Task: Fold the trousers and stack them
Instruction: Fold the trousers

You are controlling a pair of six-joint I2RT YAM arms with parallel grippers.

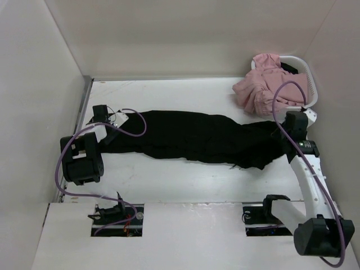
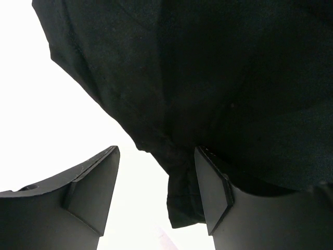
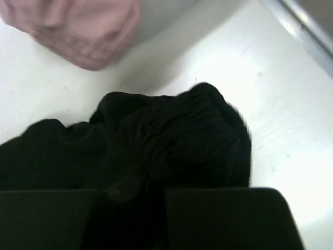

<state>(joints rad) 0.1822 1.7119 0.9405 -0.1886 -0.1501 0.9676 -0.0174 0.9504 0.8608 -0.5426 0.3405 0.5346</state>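
Note:
My right gripper draws back and down toward my base next, and releases the bunched fold while still well above the tabletop.
The black trousers (image 1: 197,136) lie stretched out left to right across the white table (image 1: 169,180). My left gripper (image 1: 111,126) is at their left end. In the left wrist view it (image 2: 156,182) is open, with a flap of black cloth (image 2: 182,192) hanging against the inner side of the right finger (image 2: 210,187) and bare table showing in the rest of the gap. My right gripper (image 1: 286,145) is at the trousers' right end. In the right wrist view it (image 3: 132,208) is closed on a bunched fold of the black cloth (image 3: 177,140).
A white basket (image 1: 306,76) at the back right holds a heap of pink clothing (image 1: 264,84) that spills onto the table; its edge shows in the right wrist view (image 3: 78,31). Walls enclose the table on the left, back and right.

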